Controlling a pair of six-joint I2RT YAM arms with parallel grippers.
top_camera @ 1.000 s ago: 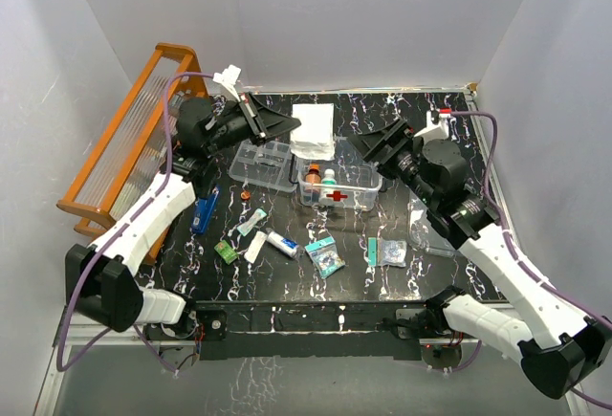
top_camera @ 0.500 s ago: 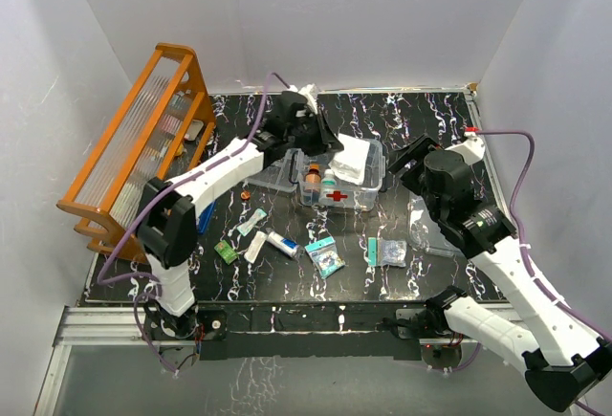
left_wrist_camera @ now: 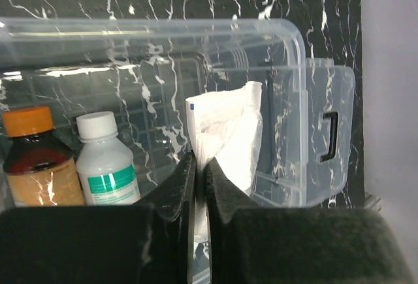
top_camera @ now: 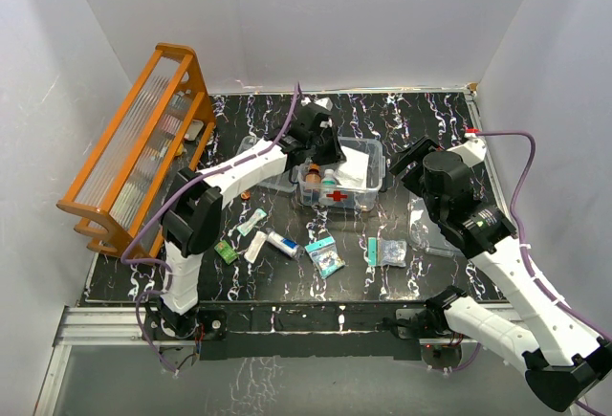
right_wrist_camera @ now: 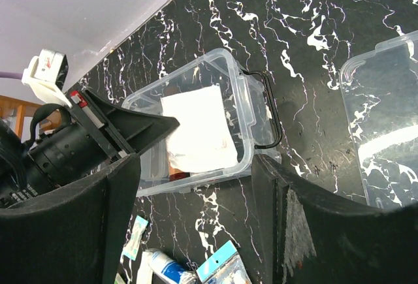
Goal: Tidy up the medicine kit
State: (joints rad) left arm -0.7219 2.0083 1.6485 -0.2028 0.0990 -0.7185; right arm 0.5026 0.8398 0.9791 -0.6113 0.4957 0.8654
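To get the white packet onto the empty bottom of the box beside the white bottle (left_wrist_camera: 104, 160), my left gripper should lower into the box (left_wrist_camera: 287, 36) first, then release the packet.
The medicine kit (top_camera: 368, 196) is a clear box with a red cross, open at mid-table. It holds a brown bottle with an orange cap (left_wrist_camera: 39, 160) and a white bottle (left_wrist_camera: 104, 160). My left gripper (top_camera: 330, 155) is shut on a white packet (left_wrist_camera: 225, 127) and holds it inside the box (left_wrist_camera: 287, 36). A clear piece with a dark handle (left_wrist_camera: 330, 137) sticks out at the box's right end. My right gripper (top_camera: 406, 161) is open and empty, just right of the box. Its wrist view shows the box (right_wrist_camera: 238, 85), the packet (right_wrist_camera: 196, 130) and its own gripper (right_wrist_camera: 196, 163).
An orange wooden rack (top_camera: 134, 148) stands at the far left. A shallow divided tray (top_camera: 260, 163) lies left of the box. A tube (top_camera: 282, 242), packets (top_camera: 325, 255) (top_camera: 387, 251) and a small green item (top_camera: 226, 251) lie in front. A clear shallow container (top_camera: 432, 229) lies right.
My left gripper took the white packet from behind the box, carried it right over the box and lowered it inside. My right arm pulled back to the right, then stayed still.
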